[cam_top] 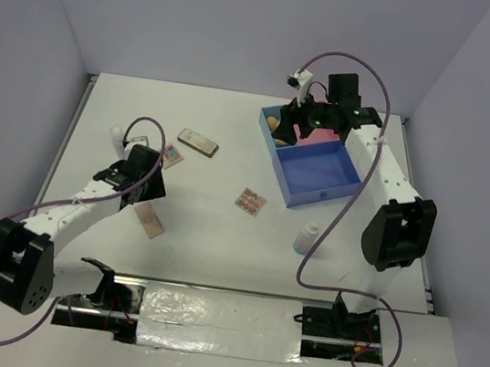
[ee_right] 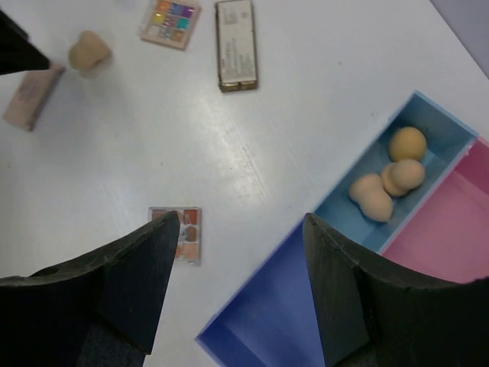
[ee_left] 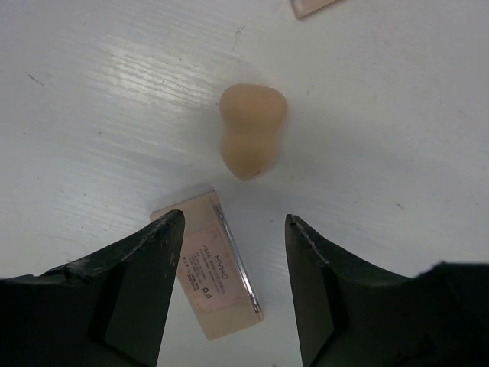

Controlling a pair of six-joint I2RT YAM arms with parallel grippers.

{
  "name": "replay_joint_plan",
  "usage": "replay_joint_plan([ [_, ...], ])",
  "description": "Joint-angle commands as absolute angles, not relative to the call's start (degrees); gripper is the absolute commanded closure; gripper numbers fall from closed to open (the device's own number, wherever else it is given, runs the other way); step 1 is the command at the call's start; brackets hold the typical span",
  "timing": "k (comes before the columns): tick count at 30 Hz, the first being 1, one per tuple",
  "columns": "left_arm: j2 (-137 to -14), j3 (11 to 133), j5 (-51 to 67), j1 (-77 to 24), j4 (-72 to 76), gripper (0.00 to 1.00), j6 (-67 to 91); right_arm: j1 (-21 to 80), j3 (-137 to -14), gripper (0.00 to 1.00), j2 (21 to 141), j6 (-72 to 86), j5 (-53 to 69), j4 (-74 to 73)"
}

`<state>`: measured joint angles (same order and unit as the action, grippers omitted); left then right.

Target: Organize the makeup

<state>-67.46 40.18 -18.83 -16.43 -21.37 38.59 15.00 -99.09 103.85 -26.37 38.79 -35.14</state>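
Note:
The robot needs to bring its left gripper down next, past the pinkish palette (ee_left: 210,264) onto the narrow middle of the tan sponge (ee_left: 250,135), since the other sponges like it already lie in the light-blue section of the tray.
My left gripper (cam_top: 143,173) (ee_left: 235,216) is open and empty, held above a pinkish palette (ee_left: 210,264) (cam_top: 151,222) and a tan sponge (ee_left: 252,130) (ee_right: 89,51) lying just beyond it. My right gripper (cam_top: 298,120) (ee_right: 241,215) is open and empty above the left edge of the blue-and-pink tray (cam_top: 321,198) (ee_right: 458,229). Three tan sponges (ee_right: 390,176) lie in the tray's light-blue compartment. On the table lie a brown-gold palette (cam_top: 198,142) (ee_right: 235,44), a multicolour palette (cam_top: 173,154) (ee_right: 170,21), an orange-toned palette (cam_top: 250,202) (ee_right: 176,233) and a white bottle (cam_top: 307,239).
The tray's dark-blue (ee_right: 290,329) and pink compartments hold nothing that shows. A corner of another flat item (ee_left: 313,6) shows beyond the sponge in the left wrist view. White walls close in the table on three sides.

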Motion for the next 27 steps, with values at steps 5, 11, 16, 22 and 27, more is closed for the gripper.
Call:
replay_joint_plan([
  [5, -77.0, 46.1, -19.6, -14.8, -17.0, 0.38, 32.2, 14.9, -90.2, 0.26, 96.9, -28.0, 45.9, -35.8],
  [11, -84.1, 49.0, -18.6, -13.5, -14.2, 0.45, 29.0, 14.9, -86.1, 0.25, 94.5, -27.2, 45.5, -34.9],
  [16, -87.8, 49.7, -17.8, -13.1, -13.0, 0.50, 28.7, 14.9, -85.1, 0.25, 93.5, -27.0, 45.2, -34.9],
  [22, -90.6, 49.7, -17.5, -12.9, -12.4, 0.57, 28.5, 15.0, -84.8, 0.25, 92.6, -26.7, 45.2, -34.9],
  [27, -91.0, 50.1, -14.2, -12.9, -10.8, 0.82, 28.3, 14.9, -84.8, 0.25, 92.5, -26.9, 44.7, -34.8],
])
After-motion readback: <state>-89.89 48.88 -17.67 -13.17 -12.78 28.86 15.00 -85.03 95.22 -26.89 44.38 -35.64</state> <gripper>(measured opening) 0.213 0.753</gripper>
